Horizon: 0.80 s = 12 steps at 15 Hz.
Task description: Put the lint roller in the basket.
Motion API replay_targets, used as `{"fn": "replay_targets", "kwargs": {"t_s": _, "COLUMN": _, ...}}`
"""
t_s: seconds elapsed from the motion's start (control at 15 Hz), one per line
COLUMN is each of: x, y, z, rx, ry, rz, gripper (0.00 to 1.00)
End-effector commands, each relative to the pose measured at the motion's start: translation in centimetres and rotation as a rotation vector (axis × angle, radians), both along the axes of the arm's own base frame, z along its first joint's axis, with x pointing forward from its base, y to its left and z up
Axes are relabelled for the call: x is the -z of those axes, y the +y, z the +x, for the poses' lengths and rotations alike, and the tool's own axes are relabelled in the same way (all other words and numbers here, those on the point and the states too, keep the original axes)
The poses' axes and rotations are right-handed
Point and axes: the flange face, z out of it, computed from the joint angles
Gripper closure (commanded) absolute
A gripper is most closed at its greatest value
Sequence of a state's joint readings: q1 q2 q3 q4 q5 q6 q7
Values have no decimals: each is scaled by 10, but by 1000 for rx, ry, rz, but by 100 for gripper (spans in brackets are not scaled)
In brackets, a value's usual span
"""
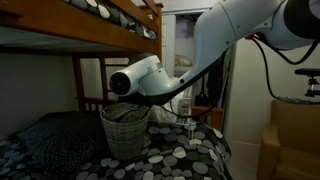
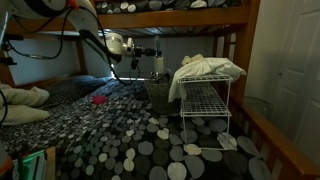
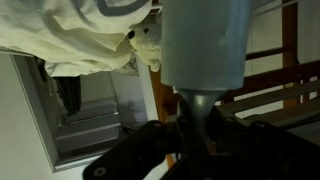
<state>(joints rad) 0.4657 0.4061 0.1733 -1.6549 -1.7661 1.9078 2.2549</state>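
Note:
The gripper lowers slightly toward the round grey woven basket [image 1: 125,115] next, then releases the handle.
My gripper [image 3: 196,128] is shut on the narrow handle of the lint roller [image 3: 205,40], whose pale grey cylinder fills the upper middle of the wrist view. In an exterior view the gripper [image 2: 143,52] holds the roller [image 2: 158,65] in the air just above the round grey woven basket [image 2: 158,94], which stands on the dotted bedspread. The basket [image 1: 125,131] also shows below the arm's white wrist, with the gripper [image 1: 178,100] to its right. I cannot tell whether the roller is over the basket's opening.
A white wire rack [image 2: 206,108] with a pale cloth [image 2: 210,68] on top stands right beside the basket. The wooden bunk bed frame [image 1: 120,15] hangs low overhead. A red object [image 2: 99,99] lies on the bedspread. An armchair [image 1: 295,140] stands off the bed.

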Motion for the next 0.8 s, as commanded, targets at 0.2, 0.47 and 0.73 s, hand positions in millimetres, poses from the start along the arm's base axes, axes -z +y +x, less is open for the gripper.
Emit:
{"fn": "replay_targets", "kwargs": {"t_s": 0.2, "x": 32, "y": 40, "z": -12, "rx": 38, "ry": -53, "rz": -18, "gripper": 95}}
{"fn": "replay_targets", "kwargs": {"t_s": 0.47, "x": 54, "y": 51, "z": -16, "rx": 43, "ry": -43, "rz": 44, "gripper": 55}}
{"fn": "replay_targets", "kwargs": {"t_s": 0.73, "x": 57, "y": 52, "z": -16, "rx": 60, "ry": -67, "rz": 75, "gripper": 34}}
